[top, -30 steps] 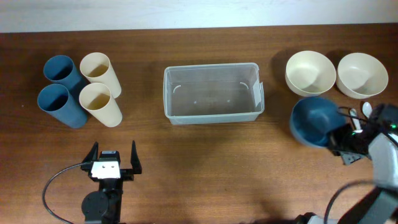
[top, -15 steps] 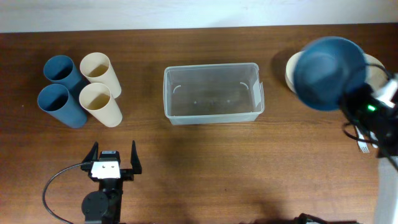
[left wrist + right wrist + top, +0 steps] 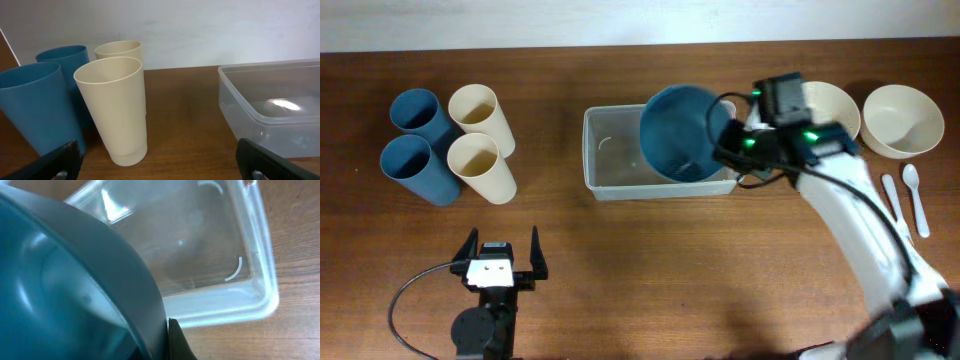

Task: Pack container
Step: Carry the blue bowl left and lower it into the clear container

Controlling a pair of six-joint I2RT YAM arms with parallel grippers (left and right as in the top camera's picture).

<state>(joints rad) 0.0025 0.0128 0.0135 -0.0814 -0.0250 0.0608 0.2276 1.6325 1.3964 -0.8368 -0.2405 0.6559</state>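
Observation:
My right gripper next lowers and releases the blue bowl in the container.
The clear plastic container sits at the table's middle; it also shows in the left wrist view and the right wrist view. My right gripper is shut on the rim of a blue bowl and holds it over the container's right half. In the right wrist view the blue bowl fills the left side, one finger pressed to its rim. My left gripper is open and empty near the front left; its fingertips frame the left wrist view.
Two blue cups and two cream cups stand at the far left. Two cream bowls sit at the far right, one partly hidden by my arm. A white fork and a white spoon lie below them.
My right arm has lifted the blue bowl from the right side of the table and carried it left, so it now hangs over the container. The left arm has not moved.

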